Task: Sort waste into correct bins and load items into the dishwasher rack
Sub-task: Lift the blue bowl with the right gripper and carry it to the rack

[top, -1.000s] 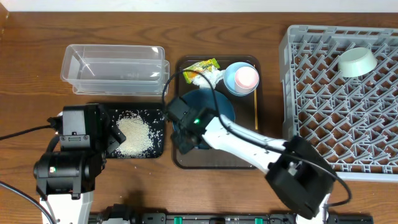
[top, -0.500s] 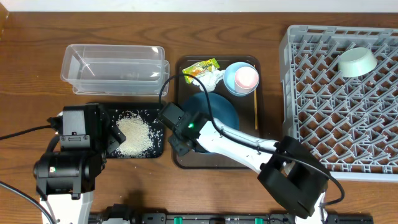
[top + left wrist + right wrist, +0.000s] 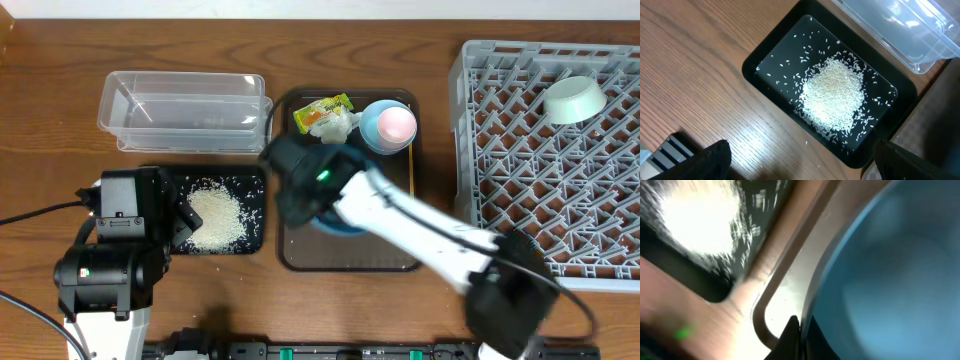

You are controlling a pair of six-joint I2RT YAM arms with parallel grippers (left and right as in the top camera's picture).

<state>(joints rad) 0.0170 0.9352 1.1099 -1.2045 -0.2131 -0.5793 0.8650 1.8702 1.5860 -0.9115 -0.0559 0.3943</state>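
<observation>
The rack's empty middle (image 3: 584,176) lies right of my right gripper in the overhead view, so next my right gripper will lift across, tilt the dark-blue bowl (image 3: 338,224) and release it there.
My right gripper (image 3: 801,326) is shut on the rim of the large dark-blue bowl (image 3: 890,280), over the brown serving tray (image 3: 765,325). In the overhead view the blurred right arm hides most of the bowl (image 3: 338,224). My left gripper (image 3: 805,167) is open and empty beside the black tray (image 3: 760,65), which holds white rice (image 3: 832,95). The clear tub (image 3: 185,110) stands behind that tray. The snack wrapper (image 3: 322,106) and the tissue (image 3: 340,126) lie at the back of the brown tray. A pink cup (image 3: 397,122) sits in the light-blue bowl (image 3: 372,130). A chopstick (image 3: 412,178) lies alongside.
The grey dishwasher rack (image 3: 500,150) fills the right side, with a mint-green bowl (image 3: 574,99) at its back. A few rice grains lie on the wood beside the black tray (image 3: 258,225). The left arm base (image 3: 110,270) is at the front left.
My right arm has swung back and to the right over the brown tray with the bowl rim in its jaws, and is motion-blurred. The left arm has not moved.
</observation>
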